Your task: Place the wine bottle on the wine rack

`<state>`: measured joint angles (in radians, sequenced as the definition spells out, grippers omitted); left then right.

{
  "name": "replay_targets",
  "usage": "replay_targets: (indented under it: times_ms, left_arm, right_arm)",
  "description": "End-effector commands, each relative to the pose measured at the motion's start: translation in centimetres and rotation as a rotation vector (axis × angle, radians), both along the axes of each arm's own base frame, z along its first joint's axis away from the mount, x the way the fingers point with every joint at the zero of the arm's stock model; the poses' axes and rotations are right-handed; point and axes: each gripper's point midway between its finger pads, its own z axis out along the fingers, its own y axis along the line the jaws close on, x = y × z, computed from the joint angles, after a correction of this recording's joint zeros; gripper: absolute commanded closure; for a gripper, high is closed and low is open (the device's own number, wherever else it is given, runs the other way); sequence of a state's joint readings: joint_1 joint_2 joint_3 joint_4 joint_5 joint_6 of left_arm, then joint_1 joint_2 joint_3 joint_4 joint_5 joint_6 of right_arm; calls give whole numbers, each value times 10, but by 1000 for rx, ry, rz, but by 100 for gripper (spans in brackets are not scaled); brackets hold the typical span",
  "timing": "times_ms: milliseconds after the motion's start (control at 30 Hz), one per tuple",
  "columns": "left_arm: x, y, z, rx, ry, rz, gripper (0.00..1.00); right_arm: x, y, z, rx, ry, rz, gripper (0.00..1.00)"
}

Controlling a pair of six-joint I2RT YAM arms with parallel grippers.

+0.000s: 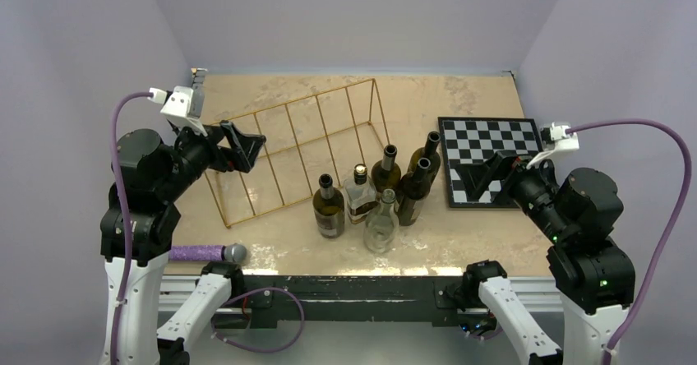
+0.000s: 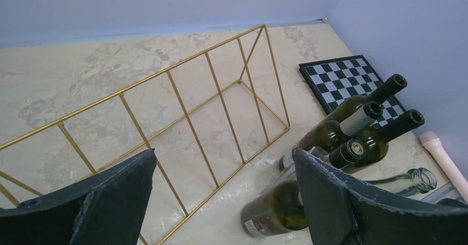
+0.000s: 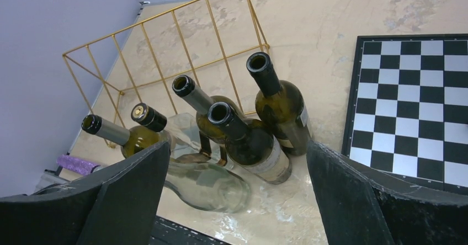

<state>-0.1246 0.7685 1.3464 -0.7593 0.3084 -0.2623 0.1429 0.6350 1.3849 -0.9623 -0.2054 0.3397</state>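
Note:
My right gripper crosses to the left in the top view above the other bottles next and comes down onto the end green bottle's neck, which lies past them.
The gold wire wine rack (image 1: 288, 104) lies slantwise on the table's left-middle; it also shows in the wrist views (image 2: 190, 126) (image 3: 223, 52) and holds nothing. Several wine bottles stand upright in a cluster just right of its near corner: dark green ones (image 1: 329, 213) (image 2: 276, 206) (image 3: 259, 148) and a clear one (image 1: 380, 227) (image 3: 212, 187). My left gripper (image 1: 251, 153) (image 2: 225, 155) hovers open above the rack's left part, holding nothing. My right gripper (image 1: 475, 168) (image 3: 237, 145) hangs open over the chessboard's near-left corner, pointed at the bottles, with nothing in it.
A black-and-white chessboard (image 1: 493, 139) (image 2: 345, 79) (image 3: 419, 107) lies right of the bottles. A purple-handled object with a grey head (image 1: 205, 252) (image 3: 77, 164) rests at the front-left edge. A cream cylinder (image 2: 441, 154) lies beyond the bottles. Lilac walls enclose the table on three sides.

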Motion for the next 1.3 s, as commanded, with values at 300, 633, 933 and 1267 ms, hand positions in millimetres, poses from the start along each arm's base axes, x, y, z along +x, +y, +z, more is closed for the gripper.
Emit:
replay_targets:
  times_ms: [300, 633, 933, 1267]
  left_arm:
    - [-16, -35, 25, -146, -57, -193, 1]
    - [-65, -81, 14, -132, -73, -648, 1]
    - [-64, -79, 3, -127, -53, -612, 1]
    - [-48, -55, -32, -58, 57, -406, 1]
  right_arm:
    - [-14, 28, 19, 23, -43, 189, 1]
    - [-62, 82, 53, 35, -256, 643, 1]
    - [-18, 131, 52, -90, -143, 686, 9]
    - [16, 229, 21, -302, -68, 756, 22]
